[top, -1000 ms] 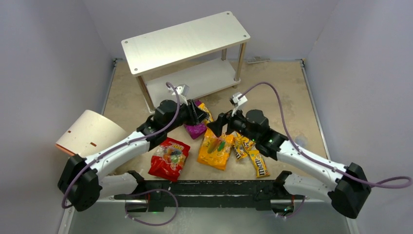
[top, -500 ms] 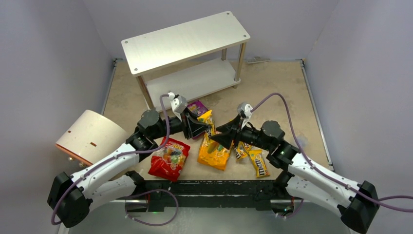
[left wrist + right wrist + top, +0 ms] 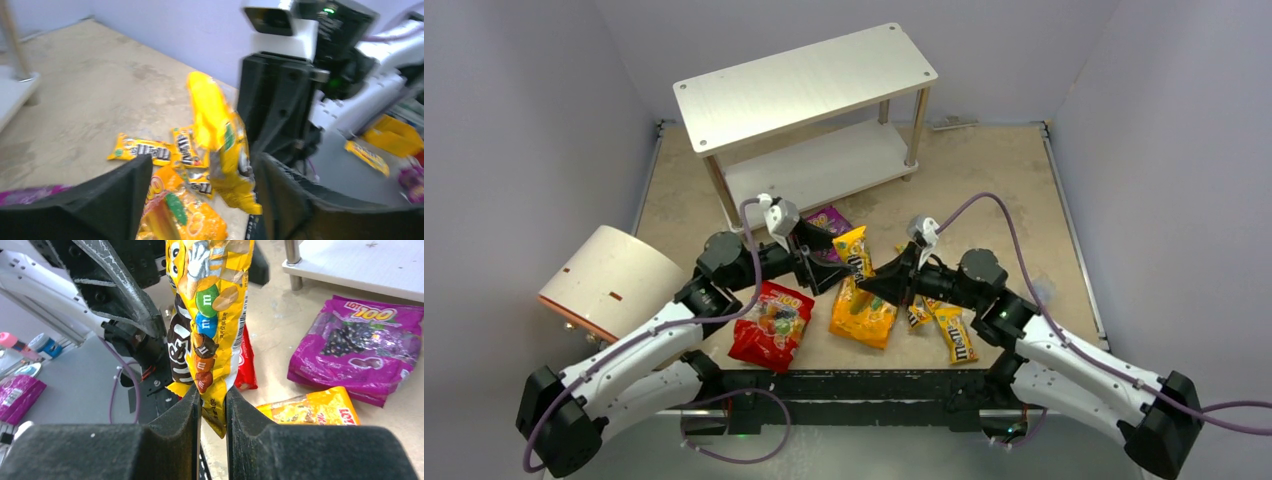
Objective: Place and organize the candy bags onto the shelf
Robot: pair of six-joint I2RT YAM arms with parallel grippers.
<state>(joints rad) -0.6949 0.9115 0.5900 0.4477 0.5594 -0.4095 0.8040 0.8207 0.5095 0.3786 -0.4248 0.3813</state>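
Note:
I will next carry the packet in my right gripper outward, turning toward the shelf (image 3: 804, 85), and release it over the lower board's near corner (image 3: 887, 160), because that board is bare.
A yellow M&M's packet (image 3: 210, 315) hangs upright off the table, with my right gripper (image 3: 213, 405) shut on its lower end. In the top view the packet (image 3: 853, 252) sits between the two grippers. My left gripper (image 3: 829, 266) stands open, its fingers (image 3: 115, 200) either side of the packet (image 3: 220, 135) without touching it. On the table lie the purple bag (image 3: 829, 220), red bag (image 3: 771, 325), orange bag (image 3: 864, 315) and more M&M's packets (image 3: 954, 335). The two-tier white shelf (image 3: 804, 85) stands at the back with nothing showing on it.
A cream cylinder with an orange rim (image 3: 609, 280) lies on its side at the left, close to the left arm. The shelf's lower board (image 3: 360, 260) and a round leg are just beyond the purple bag (image 3: 360, 350). Walls close in the table on three sides.
The right gripper has shut on the yellow packet. The left gripper has opened, let go of it and drawn back a little to the left.

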